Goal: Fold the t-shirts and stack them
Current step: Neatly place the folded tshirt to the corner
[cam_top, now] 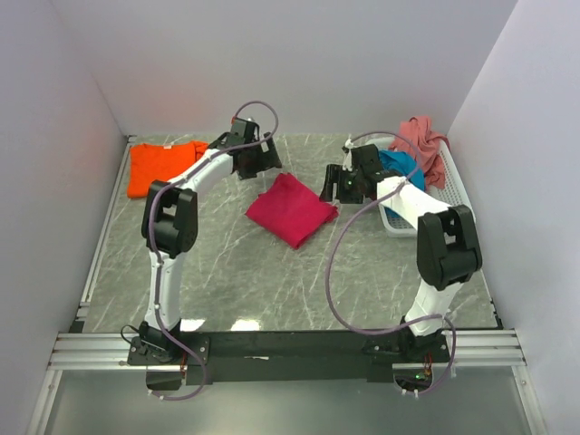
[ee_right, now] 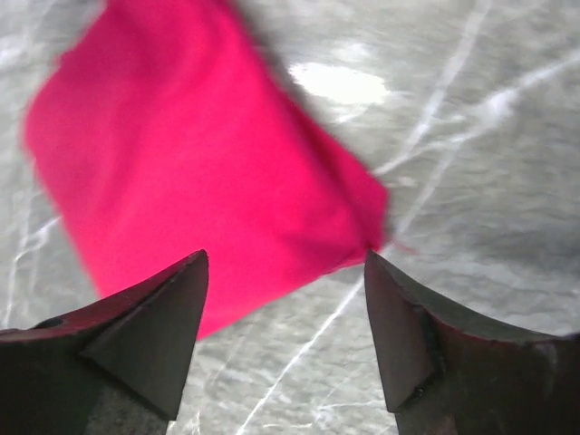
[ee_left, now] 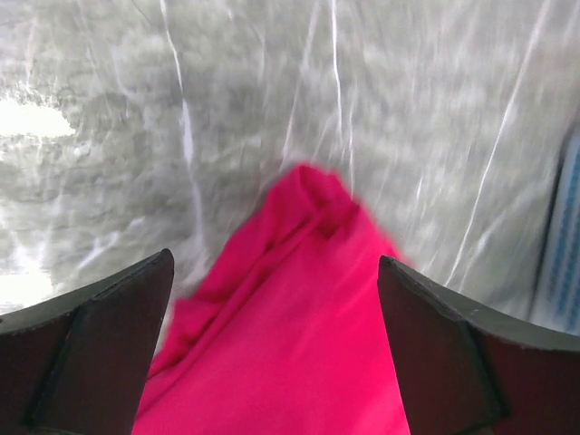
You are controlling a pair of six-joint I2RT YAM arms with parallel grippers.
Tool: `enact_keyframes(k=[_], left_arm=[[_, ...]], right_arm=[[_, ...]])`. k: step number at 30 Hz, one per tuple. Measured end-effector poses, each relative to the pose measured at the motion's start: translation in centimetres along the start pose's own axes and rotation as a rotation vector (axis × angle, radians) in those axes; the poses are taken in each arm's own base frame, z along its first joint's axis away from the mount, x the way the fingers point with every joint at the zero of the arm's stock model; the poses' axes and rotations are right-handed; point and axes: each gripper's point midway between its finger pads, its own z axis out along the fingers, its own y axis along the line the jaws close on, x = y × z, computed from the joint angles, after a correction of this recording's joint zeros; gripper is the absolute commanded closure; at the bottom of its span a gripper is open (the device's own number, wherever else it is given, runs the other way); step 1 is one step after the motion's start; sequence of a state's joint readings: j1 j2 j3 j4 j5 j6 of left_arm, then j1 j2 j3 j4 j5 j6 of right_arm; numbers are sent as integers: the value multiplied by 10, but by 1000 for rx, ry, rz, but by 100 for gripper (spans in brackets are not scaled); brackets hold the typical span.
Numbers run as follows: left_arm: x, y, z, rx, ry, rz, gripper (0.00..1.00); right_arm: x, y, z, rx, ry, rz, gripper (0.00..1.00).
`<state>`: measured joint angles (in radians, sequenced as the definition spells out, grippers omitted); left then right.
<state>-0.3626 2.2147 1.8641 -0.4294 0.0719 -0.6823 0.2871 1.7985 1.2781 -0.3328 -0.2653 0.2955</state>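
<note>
I should turn my left gripper and pull it back, then lower it onto the magenta-red shirt's bunched edge, because that edge slants between the gripper's open fingers.
The magenta-red t-shirt (cam_top: 292, 209) lies folded as a rough square on the marble table (cam_top: 272, 281), mid-table. My left gripper (cam_top: 256, 161) hovers just beyond its far corner, jaws wide open; in the left wrist view the shirt (ee_left: 290, 335) shows between the fingers (ee_left: 100, 344), ungripped. My right gripper (cam_top: 337, 186) stands by the shirt's right corner, open too. In the right wrist view the shirt (ee_right: 199, 154) lies ahead of the open gripper (ee_right: 285, 267). An orange t-shirt (cam_top: 163, 166) lies flat at the far left. Teal (cam_top: 401, 169) and dusty pink (cam_top: 423, 138) t-shirts sit bunched in the basket.
A white mesh basket (cam_top: 450, 186) stands at the far right against the wall. Pale walls close in the table on three sides. A metal rail (cam_top: 290, 349) runs along the near edge by the arm bases.
</note>
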Motion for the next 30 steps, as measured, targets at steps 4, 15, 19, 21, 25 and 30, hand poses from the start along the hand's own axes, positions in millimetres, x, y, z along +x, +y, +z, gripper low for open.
enact_keyframes(k=[4, 15, 19, 21, 25, 30], left_arm=[[18, 13, -14, 73, 94, 147, 1], [58, 28, -7, 183, 268, 459, 1], [73, 33, 7, 180, 314, 511, 1], [69, 28, 10, 170, 307, 530, 3], [66, 25, 24, 107, 287, 580, 31], [77, 25, 29, -4, 269, 645, 100]], right_arm=[[12, 21, -25, -69, -18, -54, 20], [32, 41, -65, -163, -52, -132, 19], [36, 40, -68, -163, -55, -140, 19], [40, 39, -69, -162, -52, -140, 19], [45, 37, -75, -155, -60, -141, 19], [37, 37, -95, -136, -127, -155, 19]])
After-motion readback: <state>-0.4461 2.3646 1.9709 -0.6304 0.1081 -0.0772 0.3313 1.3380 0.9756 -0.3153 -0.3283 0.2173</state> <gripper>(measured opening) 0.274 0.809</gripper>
